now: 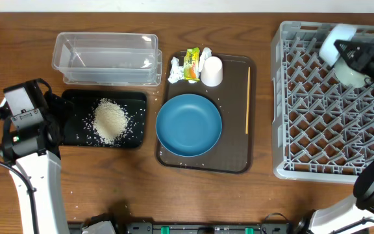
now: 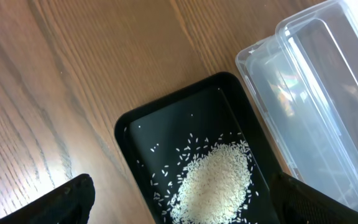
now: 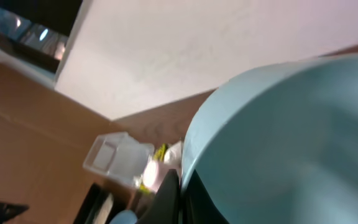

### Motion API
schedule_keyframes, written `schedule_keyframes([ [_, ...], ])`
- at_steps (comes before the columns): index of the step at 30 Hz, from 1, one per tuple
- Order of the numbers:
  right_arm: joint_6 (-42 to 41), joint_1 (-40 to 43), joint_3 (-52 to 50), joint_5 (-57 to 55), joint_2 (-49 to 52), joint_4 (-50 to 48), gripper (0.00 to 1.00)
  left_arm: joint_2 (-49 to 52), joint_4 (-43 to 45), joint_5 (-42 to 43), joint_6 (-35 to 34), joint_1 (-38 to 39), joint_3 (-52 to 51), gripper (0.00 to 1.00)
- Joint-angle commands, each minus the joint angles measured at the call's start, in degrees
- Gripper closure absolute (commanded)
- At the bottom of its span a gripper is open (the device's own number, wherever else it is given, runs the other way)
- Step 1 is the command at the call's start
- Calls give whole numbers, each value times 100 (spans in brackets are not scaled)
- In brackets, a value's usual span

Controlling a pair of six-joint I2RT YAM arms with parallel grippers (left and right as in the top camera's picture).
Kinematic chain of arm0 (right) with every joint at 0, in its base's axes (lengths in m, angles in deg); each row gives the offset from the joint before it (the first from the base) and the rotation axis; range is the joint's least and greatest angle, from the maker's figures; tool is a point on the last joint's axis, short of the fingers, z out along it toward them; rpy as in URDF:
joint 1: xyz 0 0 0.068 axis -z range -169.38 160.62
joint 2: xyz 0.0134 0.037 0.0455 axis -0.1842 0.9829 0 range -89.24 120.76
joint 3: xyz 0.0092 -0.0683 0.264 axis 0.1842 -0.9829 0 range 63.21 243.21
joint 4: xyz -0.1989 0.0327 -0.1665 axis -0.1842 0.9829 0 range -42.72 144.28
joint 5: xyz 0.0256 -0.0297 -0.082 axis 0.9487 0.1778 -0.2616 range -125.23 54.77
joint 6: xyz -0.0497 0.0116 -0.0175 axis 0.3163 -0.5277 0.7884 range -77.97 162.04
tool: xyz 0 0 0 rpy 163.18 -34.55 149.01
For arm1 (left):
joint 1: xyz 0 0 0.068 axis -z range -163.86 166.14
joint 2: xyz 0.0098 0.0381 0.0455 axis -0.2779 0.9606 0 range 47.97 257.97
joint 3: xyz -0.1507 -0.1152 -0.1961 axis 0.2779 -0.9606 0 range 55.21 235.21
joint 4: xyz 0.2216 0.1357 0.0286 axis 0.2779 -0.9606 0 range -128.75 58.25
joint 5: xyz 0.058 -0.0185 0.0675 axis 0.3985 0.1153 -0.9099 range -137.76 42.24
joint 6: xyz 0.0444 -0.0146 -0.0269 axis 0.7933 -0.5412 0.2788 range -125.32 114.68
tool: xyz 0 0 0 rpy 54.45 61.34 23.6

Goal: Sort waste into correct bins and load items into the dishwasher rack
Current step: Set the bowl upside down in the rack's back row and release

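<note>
My right gripper is just above a second pale bowl, so next I will shift it toward the rack's side by the brown tray and down onto empty slots.
The rice heap lies in the black tray, below the clear tub. My left gripper is open and empty over the tray's left end; in the left wrist view its fingers flank the rice. My right gripper is shut on the rim of a pale blue bowl above the grey dishwasher rack. A second pale bowl shows just below it. The large blue bowl, white cup, tissue, snack wrapper and wooden stick are on the brown tray.
The brown serving tray sits between the black tray and the rack. A few loose rice grains lie on it around the blue bowl. Bare wooden table runs along the front edge.
</note>
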Motion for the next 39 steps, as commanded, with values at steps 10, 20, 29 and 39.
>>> schedule_keyframes([
  [10,-560,-938,17,-1285,201,-413,99,17,-22,-31,-55,-31,90,8],
  [20,-507,-852,17,-1180,887,-597,99,17,-22,-31,-55,-31,90,8],
  [29,-507,-629,22,-920,776,-632,97,17,-22,-31,-55,-31,90,9],
  [39,-1025,-776,22,-599,769,-1554,99,17,-22,-31,-55,-31,90,9],
])
